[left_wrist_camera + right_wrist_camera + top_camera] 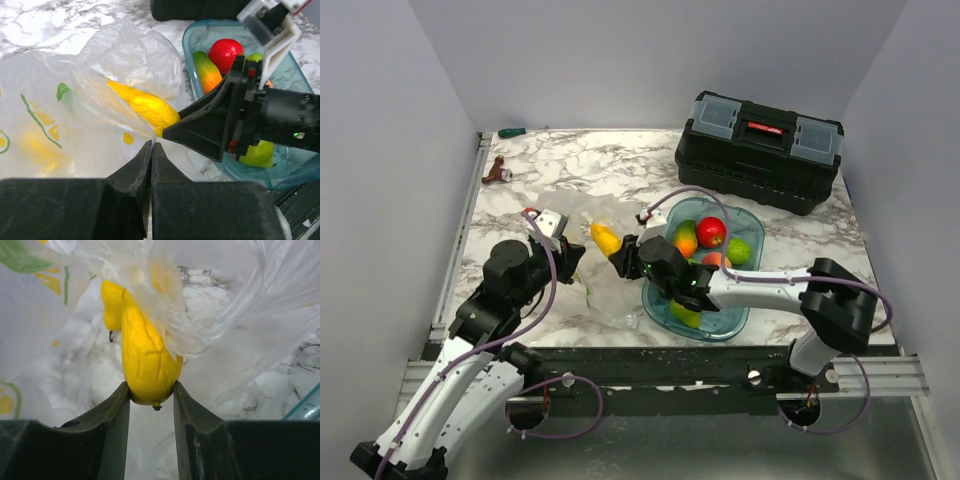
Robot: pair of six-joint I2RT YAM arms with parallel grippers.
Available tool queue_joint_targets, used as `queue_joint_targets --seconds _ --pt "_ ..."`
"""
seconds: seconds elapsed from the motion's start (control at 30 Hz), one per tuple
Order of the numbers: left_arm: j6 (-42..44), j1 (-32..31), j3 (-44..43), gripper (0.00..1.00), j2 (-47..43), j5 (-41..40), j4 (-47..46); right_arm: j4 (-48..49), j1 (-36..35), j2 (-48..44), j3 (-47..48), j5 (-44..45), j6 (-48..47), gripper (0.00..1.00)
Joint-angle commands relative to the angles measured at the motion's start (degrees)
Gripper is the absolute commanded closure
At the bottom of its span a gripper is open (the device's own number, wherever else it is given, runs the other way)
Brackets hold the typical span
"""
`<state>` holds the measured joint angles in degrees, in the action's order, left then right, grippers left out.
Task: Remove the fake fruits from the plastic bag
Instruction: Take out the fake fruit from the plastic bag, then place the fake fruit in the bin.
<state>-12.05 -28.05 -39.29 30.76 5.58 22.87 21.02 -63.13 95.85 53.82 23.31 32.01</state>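
Bare tray bottom beside the pear (260, 152) is to the right in the top view, so my right gripper should next swing there, lower the long yellow fruit and release it.
The see-through plastic bag (75, 110), printed with lemon slices, lies crumpled on the marble table left of the blue-tinted tray (732, 320). My left gripper (151, 146) is shut on a fold of the bag's edge; it also shows in the top view (570, 262). My right gripper (151, 395) is shut on the end of the yellow pepper (145, 355), which sticks partly out of the bag's mouth (605, 240). In the tray lie a red apple (711, 232), a peach (685, 240), a lime (738, 250) and a green pear (260, 152).
A black toolbox (758, 150) stands at the back right behind the tray. A small brown object (496, 172) and a green-handled tool (510, 132) lie at the far left corner. Grey walls close in three sides.
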Motion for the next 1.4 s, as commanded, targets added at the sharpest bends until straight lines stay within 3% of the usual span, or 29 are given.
queue_joint_targets --seconds 0.0,0.13,0.4,0.6,0.77,0.87,1.17,1.37 --pt "-1.75 -1.84 -2.39 1.00 3.29 0.82 1.58 -8.71 0.09 -7.64 -1.92 -4.69 4.04 0.98" --pt "-0.85 -1.92 -2.99 1.00 3.20 -2.01 2.59 -14.30 0.11 -16.36 -4.98 -8.12 6.14 0.98" --pt "0.45 -1.66 -1.11 1.00 -1.67 -7.77 2.25 -35.40 0.09 -35.20 -8.32 -1.74 12.94 0.99" --pt "0.36 -1.57 -1.93 1.00 -0.57 -6.21 2.78 -58.59 0.08 -47.83 -8.18 7.32 25.02 0.99" --pt "0.19 -1.48 -2.00 1.00 -0.72 -5.61 2.36 -67.90 0.11 -54.53 -9.94 10.21 33.76 0.99" --pt "0.10 -1.48 -1.77 1.00 -0.78 -5.59 2.27 -76.06 0.11 -53.12 -8.43 13.96 39.80 0.99" --pt "-0.07 -1.48 -1.67 1.00 -1.27 -5.61 2.52 -97.64 0.10 -34.31 -0.14 23.52 53.06 0.99" --pt "-0.16 -1.48 -1.58 1.00 -1.77 -5.62 2.32 -95.36 0.07 -27.76 0.33 22.97 50.57 0.99"
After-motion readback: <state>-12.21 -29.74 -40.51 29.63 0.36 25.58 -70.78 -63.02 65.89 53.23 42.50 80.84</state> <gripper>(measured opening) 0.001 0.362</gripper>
